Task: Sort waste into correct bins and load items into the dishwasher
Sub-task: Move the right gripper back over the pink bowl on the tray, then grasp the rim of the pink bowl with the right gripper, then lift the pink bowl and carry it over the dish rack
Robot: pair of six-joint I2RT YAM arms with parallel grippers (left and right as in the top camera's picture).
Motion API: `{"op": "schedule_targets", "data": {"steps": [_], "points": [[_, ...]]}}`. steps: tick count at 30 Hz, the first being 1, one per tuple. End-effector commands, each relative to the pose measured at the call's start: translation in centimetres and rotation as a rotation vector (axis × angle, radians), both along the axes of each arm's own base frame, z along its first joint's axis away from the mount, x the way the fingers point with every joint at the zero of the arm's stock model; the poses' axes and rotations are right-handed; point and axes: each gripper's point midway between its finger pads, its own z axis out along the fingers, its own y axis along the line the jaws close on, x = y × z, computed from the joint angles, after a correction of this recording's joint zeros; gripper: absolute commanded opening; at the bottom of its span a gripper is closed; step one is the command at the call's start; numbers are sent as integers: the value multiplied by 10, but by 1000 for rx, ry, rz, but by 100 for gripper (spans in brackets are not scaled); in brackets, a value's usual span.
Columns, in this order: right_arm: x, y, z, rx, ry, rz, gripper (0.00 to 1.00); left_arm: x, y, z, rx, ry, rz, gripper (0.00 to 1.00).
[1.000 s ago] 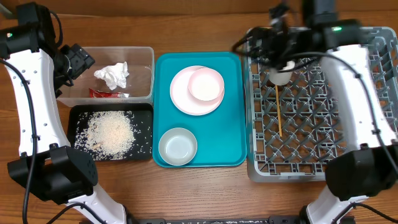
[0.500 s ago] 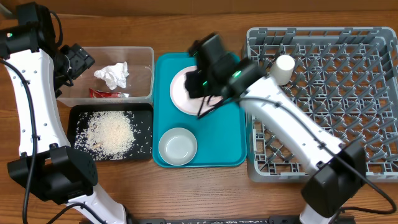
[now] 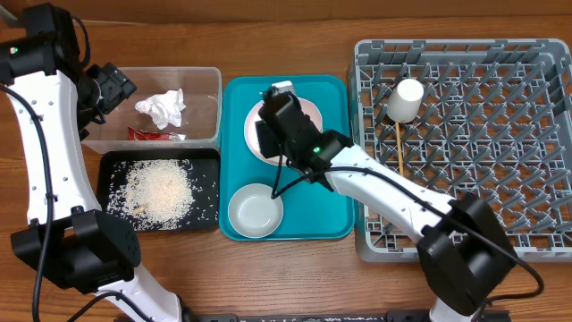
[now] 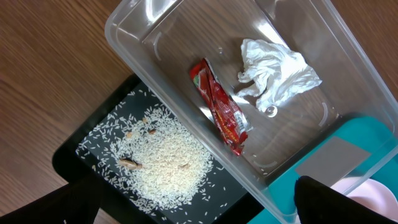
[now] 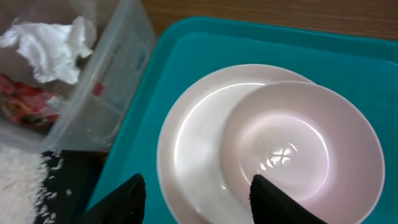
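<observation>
My right gripper lowers rightward in the overhead view onto the pale pink bowl's tub-side rim next, as this rim already shows between its open fingers.
My right gripper (image 5: 199,200) is open and hovers low over the stacked plate and bowl on the teal tray (image 3: 332,192). One finger is at the left rim of the white plate (image 5: 193,143), the other over the pale pink bowl (image 5: 298,149) resting on it. The white bowl (image 3: 256,210) sits at the tray's front. A small white cup (image 3: 405,98) and a chopstick (image 3: 401,161) lie in the grey dish rack (image 3: 500,143). My left gripper (image 4: 202,208) is open above the clear tub (image 4: 134,22), which holds the tissue (image 4: 273,71) and red wrapper (image 4: 221,109). Rice (image 4: 168,165) covers the black tray (image 4: 81,146).
The tub (image 3: 210,76) and black tray (image 3: 207,161) stand left of the teal tray, and the rack stands right of it. My right arm (image 3: 384,188) stretches across the tray's right half. Bare wooden table (image 3: 295,268) runs along the front edge.
My right arm has swung from the cup in the rack across to the stacked plate and bowl on the teal tray, and its jaws stand narrower. The left arm has not moved.
</observation>
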Motion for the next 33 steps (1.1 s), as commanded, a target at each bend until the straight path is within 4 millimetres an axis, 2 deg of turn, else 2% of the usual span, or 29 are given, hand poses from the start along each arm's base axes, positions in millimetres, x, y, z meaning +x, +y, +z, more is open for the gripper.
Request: {"op": "schedule_targets", "data": {"steps": [1, 11, 13, 15, 19, 22, 25, 28, 33], "points": [[4, -8, -21, -27, -3, -29, 56, 1, 0, 3, 18, -4, -15, 100], [11, -2, -71, -90, 13, 10, 56, 1, 0, 3, 18, -4, -15, 100], [9, -3, -74, -100, 25, 11, 56, 1, 0, 3, 18, -4, -15, 100], [8, -5, -76, -112, 32, 15, 50, 1, 0, 3, 18, -4, -15, 100], [7, -7, -77, -155, 20, 49, 24, 1, 0, 3, 18, -4, -15, 100], [6, -19, -76, -207, 22, 20, 18, 1, 0, 3, 18, -4, -15, 100], [7, -27, -66, -233, 4, -5, 10, 1, 0, 3, 18, -4, -15, 100], [8, -26, -46, -204, -25, -8, 4, 1, 0, 3, 18, -4, -15, 100], [5, -14, 14, -81, -92, 27, 4, 1, 0, 3, 18, -4, -15, 100]]}}
